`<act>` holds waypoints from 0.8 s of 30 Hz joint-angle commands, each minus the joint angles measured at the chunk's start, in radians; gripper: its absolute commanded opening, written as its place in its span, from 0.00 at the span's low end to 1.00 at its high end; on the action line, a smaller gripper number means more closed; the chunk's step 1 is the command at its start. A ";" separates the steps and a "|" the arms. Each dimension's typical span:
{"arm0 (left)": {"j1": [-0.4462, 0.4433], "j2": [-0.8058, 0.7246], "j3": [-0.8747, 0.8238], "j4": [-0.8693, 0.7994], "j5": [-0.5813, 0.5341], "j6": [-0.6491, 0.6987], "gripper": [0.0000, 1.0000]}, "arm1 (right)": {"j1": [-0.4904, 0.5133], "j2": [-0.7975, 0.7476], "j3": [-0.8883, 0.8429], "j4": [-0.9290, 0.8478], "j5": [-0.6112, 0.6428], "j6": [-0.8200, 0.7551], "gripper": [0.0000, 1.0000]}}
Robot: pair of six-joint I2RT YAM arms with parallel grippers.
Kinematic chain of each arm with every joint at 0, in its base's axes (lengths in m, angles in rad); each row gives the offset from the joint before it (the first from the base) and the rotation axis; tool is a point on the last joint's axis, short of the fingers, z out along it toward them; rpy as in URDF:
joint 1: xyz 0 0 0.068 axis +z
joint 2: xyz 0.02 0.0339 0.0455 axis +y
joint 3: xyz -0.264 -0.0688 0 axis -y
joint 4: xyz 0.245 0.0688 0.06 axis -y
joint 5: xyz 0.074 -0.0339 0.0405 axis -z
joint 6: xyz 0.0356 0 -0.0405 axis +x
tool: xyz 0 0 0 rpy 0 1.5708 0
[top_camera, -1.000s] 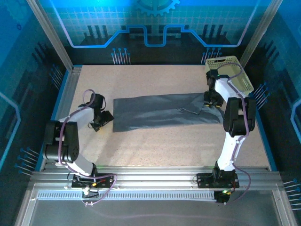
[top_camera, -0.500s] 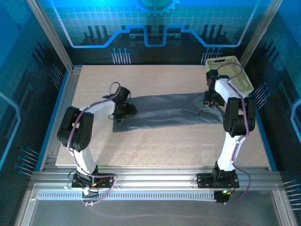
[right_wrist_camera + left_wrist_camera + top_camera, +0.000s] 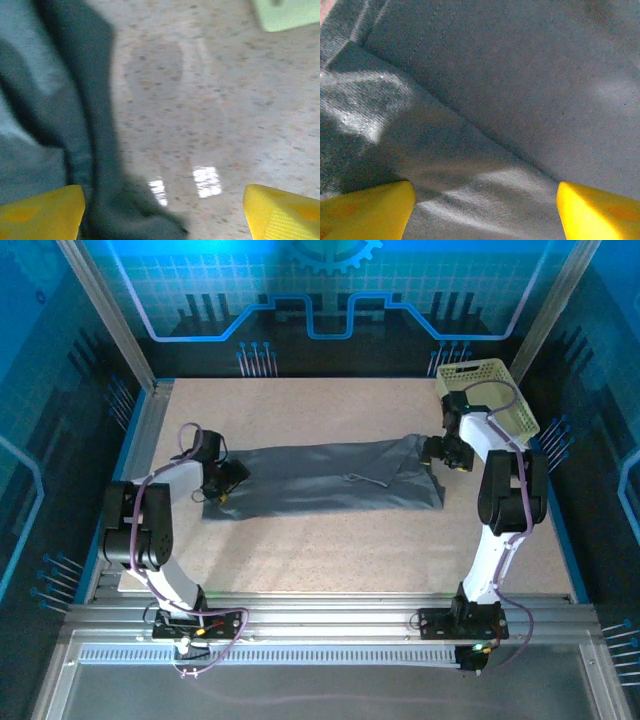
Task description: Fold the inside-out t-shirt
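Observation:
My right gripper needs to move across and down next onto the t-shirt's creased end (image 3: 413, 459) (image 3: 65, 155), because that fabric lies below it, on the side toward my left gripper.
The inside-out t-shirt (image 3: 320, 480) lies flat as a long dark grey band across the middle of the table. My left gripper (image 3: 226, 481) sits over its left end. In the left wrist view this gripper (image 3: 485, 215) is open, its yellow fingers (image 3: 367, 210) wide apart, with creased fabric (image 3: 470, 150) spread under them. My right gripper (image 3: 440, 452) is at the shirt's right end, near the upper corner. It is open in the right wrist view (image 3: 162, 215), with bare table between its fingertips (image 3: 282, 210) and the shirt's edge (image 3: 95, 165) by the left finger.
A pale yellow-green basket (image 3: 492, 392) stands at the back right corner of the table, just behind the right arm; its corner (image 3: 290, 12) shows in the right wrist view. The speckled tabletop (image 3: 330, 570) is bounded by metal rails at the front and left.
The right gripper has opened at the shirt's right end. The left gripper reached onto the shirt's left end and drew back leftward, and the whole shirt has shifted left.

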 commanded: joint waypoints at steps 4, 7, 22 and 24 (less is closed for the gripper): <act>0.007 0.015 -0.050 -0.050 0.007 0.025 0.78 | 0.024 -0.081 -0.085 0.103 -0.150 0.021 0.85; 0.007 0.011 -0.049 -0.061 -0.005 0.035 0.78 | 0.026 -0.077 -0.082 0.099 -0.179 0.009 0.85; 0.014 0.010 -0.068 -0.054 -0.014 0.036 0.78 | 0.093 0.118 0.036 -0.018 -0.055 0.049 0.83; 0.022 0.004 -0.077 -0.054 -0.021 0.033 0.78 | 0.100 0.142 0.053 -0.036 -0.056 0.056 0.79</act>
